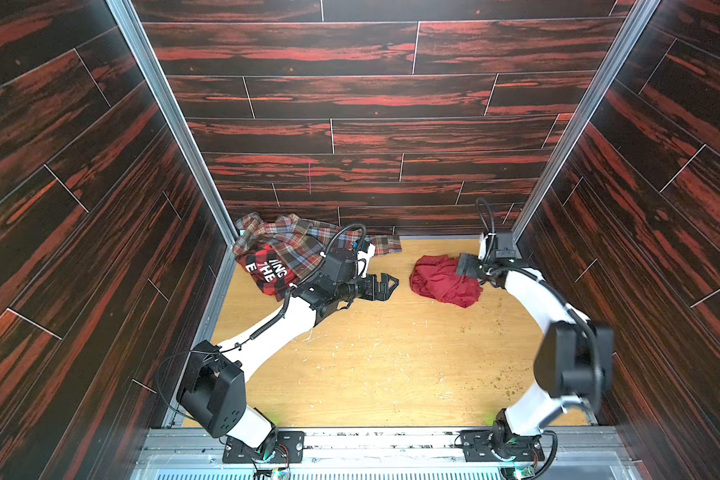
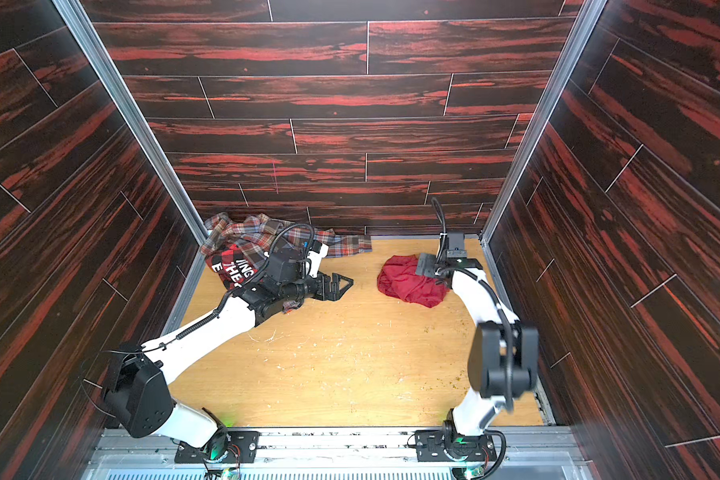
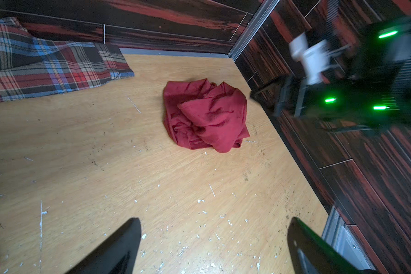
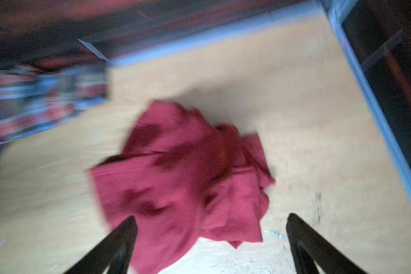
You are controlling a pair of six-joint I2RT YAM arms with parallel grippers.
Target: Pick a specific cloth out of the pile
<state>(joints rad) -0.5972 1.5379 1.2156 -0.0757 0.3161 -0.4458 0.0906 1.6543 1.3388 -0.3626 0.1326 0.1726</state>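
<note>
The open fingers of my right gripper come down toward the pile next and close where folds stand up. The cloth's crumpled middle (image 1: 438, 274) (image 4: 182, 157) lies below and that way.
The cloth (image 1: 439, 284) (image 2: 406, 284) is a plain dark-red crumpled heap lying alone on the wooden table at the back right, as both wrist views also show (image 3: 207, 116) (image 4: 188, 170). The pile sits in the back left corner: a brown-blue-red plaid shirt (image 1: 296, 241) (image 2: 262, 235) (image 3: 45, 68) over a red-and-black checked garment with white letters (image 1: 267, 268) (image 2: 233, 264). My right gripper (image 1: 464, 266) (image 2: 425, 266) (image 4: 211, 217) hovers open just over the cloth's right edge, holding nothing. My left gripper (image 1: 391, 286) (image 2: 346, 284) (image 3: 214, 220) is open and empty between pile and cloth.
Dark red-streaked plank walls close in the back and both sides, with aluminium posts (image 1: 171, 120) at the corners. The table (image 1: 371, 365) is scattered with white flecks and crumbs. The right wrist view is motion-blurred. Both arm bases stand at the front edge.
</note>
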